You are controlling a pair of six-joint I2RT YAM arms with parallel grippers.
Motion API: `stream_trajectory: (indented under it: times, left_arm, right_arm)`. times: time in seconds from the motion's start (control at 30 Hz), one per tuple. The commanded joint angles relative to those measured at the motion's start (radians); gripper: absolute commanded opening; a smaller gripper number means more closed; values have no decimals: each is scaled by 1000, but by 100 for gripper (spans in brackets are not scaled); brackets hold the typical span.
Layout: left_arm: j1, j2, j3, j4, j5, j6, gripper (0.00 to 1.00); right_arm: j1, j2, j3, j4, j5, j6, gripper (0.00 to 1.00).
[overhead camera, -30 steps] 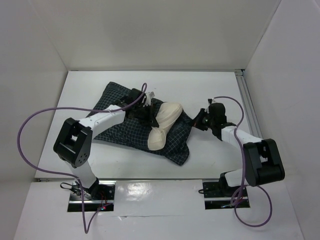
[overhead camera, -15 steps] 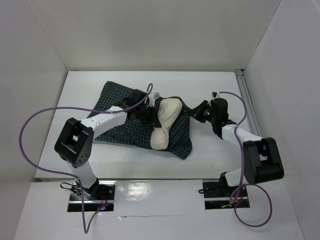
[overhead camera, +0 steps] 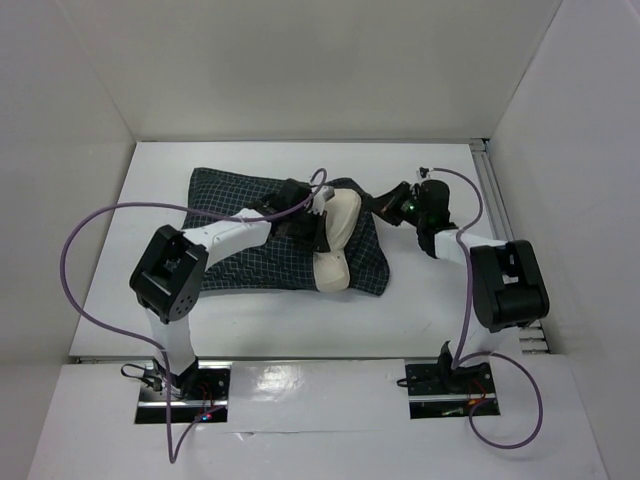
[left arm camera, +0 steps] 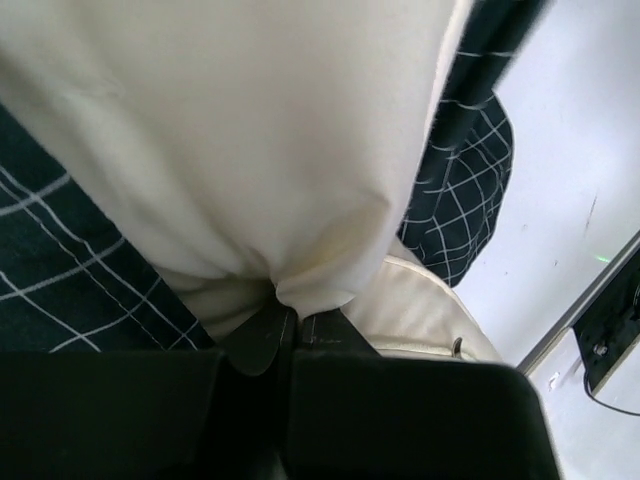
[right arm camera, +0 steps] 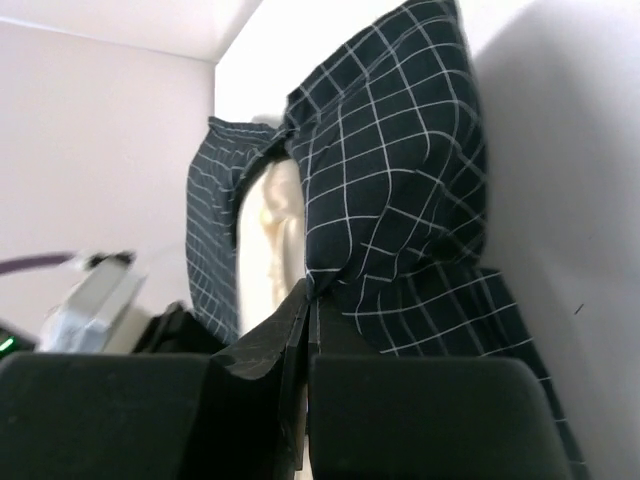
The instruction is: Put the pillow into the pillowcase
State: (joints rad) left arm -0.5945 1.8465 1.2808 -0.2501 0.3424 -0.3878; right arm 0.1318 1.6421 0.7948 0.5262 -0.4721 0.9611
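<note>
My left gripper needs to ease slightly toward the lifted pillowcase edge [overhead camera: 367, 200] and release the fold of pillow beside it, since my right gripper holds that edge up.
The cream pillow [overhead camera: 338, 232] lies bunched on the dark checked pillowcase [overhead camera: 235, 225], which is spread across the table's middle. My left gripper [overhead camera: 322, 222] is shut on a pinch of the pillow's fabric [left arm camera: 250, 140], seen close in the left wrist view [left arm camera: 292, 305]. My right gripper [overhead camera: 385, 204] is shut on the pillowcase's right edge and holds it lifted. The right wrist view shows the jaws [right arm camera: 310, 295] pinching checked cloth [right arm camera: 390, 190], with the pillow [right arm camera: 268, 245] behind it.
White walls enclose the table on three sides. A metal rail [overhead camera: 493, 195] runs along the right edge. Purple cables [overhead camera: 75, 250] loop from both arms. Bare table [overhead camera: 420, 300] lies in front of the pillowcase.
The left gripper moved a little to the right and down, and the right one moved away from the bases toward the back. The pillow and the pillowcase shifted with them, and the right gripper lifted the pillowcase's edge higher beside the pillow.
</note>
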Motion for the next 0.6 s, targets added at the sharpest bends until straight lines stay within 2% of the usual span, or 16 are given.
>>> stream_trajectory:
  times: [0.0, 0.13, 0.23, 0.43, 0.57]
  left_arm:
    - [-16, 112, -58, -333, -39, 70, 0]
    - [-16, 148, -49, -344, -63, 56, 0]
    - [-16, 168, -31, -344, -92, 46, 0]
    - [-16, 209, 21, -344, -92, 24, 0]
    - [-16, 223, 52, -344, -106, -5, 0]
  right_arm:
    - [-72, -169, 27, 342, 141, 27, 0]
    - [-97, -192, 70, 415, -3, 27, 0]
    - [-86, -240, 81, 402, -80, 8, 0]
    - [17, -370, 67, 256, -125, -149, 0]
    - [86, -410, 67, 86, -135, -274, 0]
